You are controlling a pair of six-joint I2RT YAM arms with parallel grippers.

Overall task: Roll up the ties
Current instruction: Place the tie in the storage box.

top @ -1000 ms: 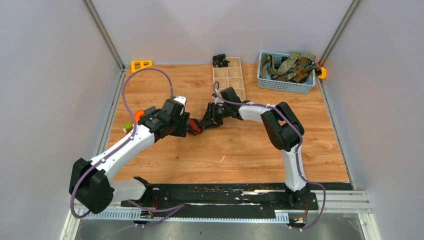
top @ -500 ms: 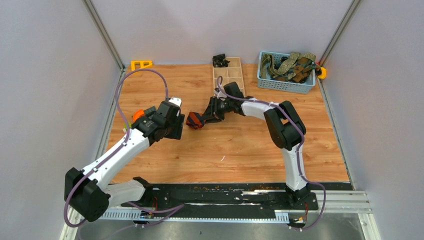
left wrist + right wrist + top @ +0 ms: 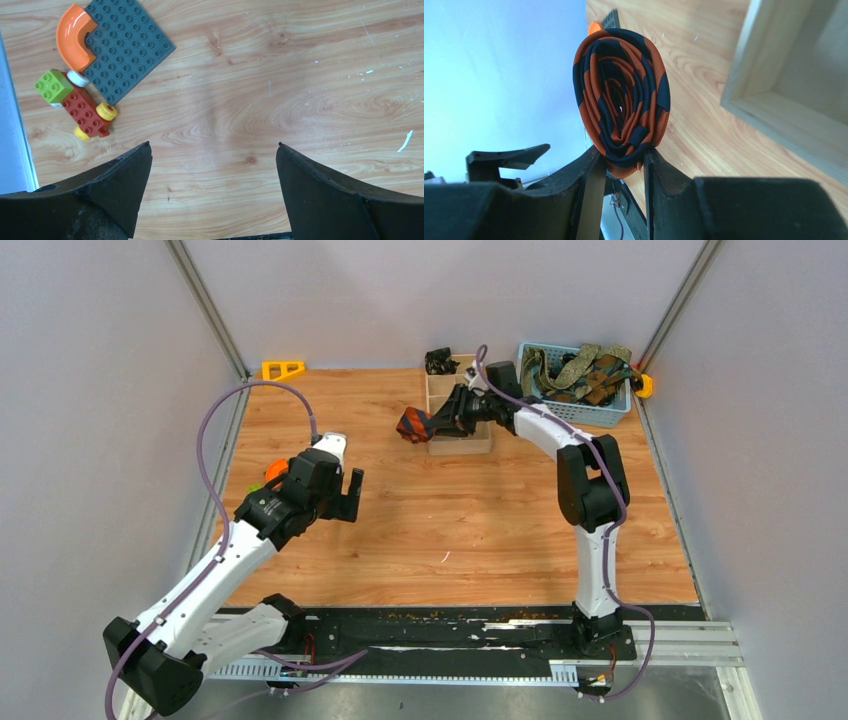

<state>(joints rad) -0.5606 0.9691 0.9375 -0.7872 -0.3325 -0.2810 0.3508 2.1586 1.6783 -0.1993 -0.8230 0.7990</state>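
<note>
I will next move my right gripper sideways and down to let go of the roll, because the box's near end (image 3: 446,442) (image 3: 809,77) is below and to the right in the top view.
A rolled orange and navy striped tie (image 3: 621,100) is pinched between the fingers of my right gripper (image 3: 621,155), which is shut on it. From above, the roll (image 3: 413,425) hangs in the air just left of the wooden divided box (image 3: 458,410), with the right gripper (image 3: 437,424) to the right of it. More ties (image 3: 580,370), olive and brown, lie piled in the blue basket (image 3: 570,412) at the back right. My left gripper (image 3: 214,150) is open wide over bare wood, nothing between its fingers; the top view shows the left gripper (image 3: 345,498) at mid-left.
Toy bricks (image 3: 80,102), an orange curved piece (image 3: 72,35) and a dark grey studded plate (image 3: 127,47) lie by the left edge. A yellow frame (image 3: 283,369) sits at the back left. A dark bundle (image 3: 440,361) rests at the box's far end.
My left gripper let go of the rolled tie, opened wide and drew back to the left. The right gripper carried the roll up and back toward the wooden box.
</note>
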